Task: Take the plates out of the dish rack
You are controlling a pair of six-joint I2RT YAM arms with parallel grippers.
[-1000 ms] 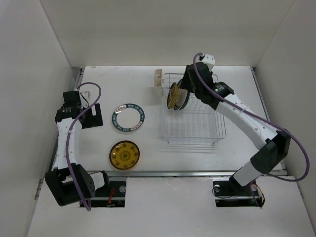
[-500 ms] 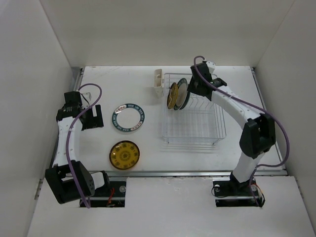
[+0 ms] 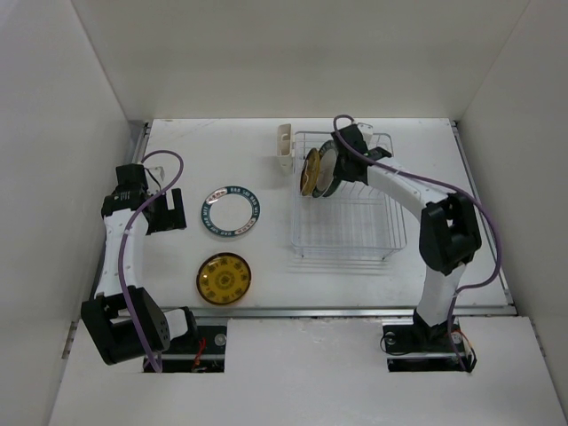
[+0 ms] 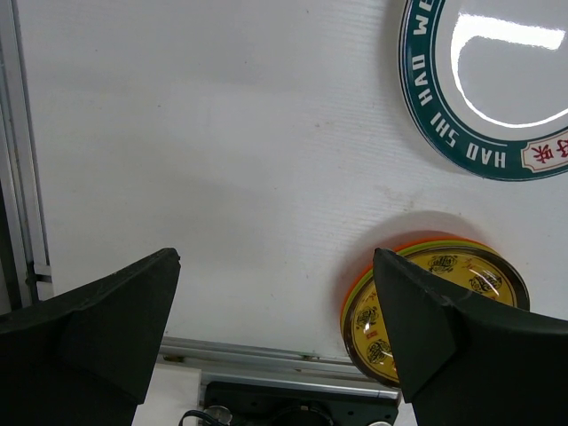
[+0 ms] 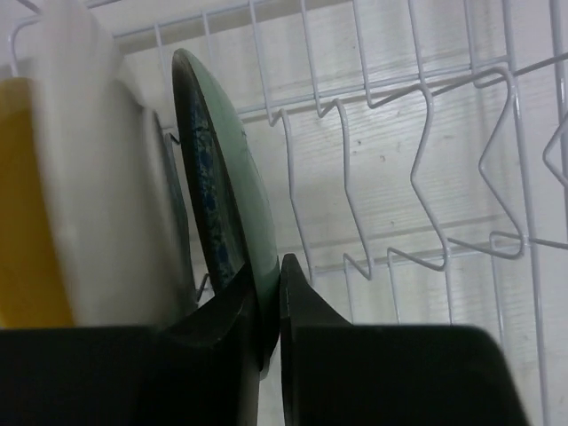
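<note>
The green plate in my right gripper will next move up, back and left in the top view and down onto the amber-topped stack, because plates are already there.
The dish rack stands at the back right of the table. Plates stand on edge at its left end. In the right wrist view these are a dark green plate, a white one and a yellow one. My right gripper is shut on the green plate's rim, one finger on each face. From above, the right gripper is over those plates. My left gripper hangs open at the left, holding nothing. A teal-rimmed white plate and an amber-topped stack of plates lie on the table.
A cream utensil cup hangs on the rack's back left corner. Bent wire dividers fill the rack to the right of the plates. In the left wrist view the stack lies near the metal front rail, and the teal-rimmed plate is farther back.
My right gripper has gone from open to shut on the green plate's rim, and its wrist has swung lower into the rack's left end. The left arm has not moved.
</note>
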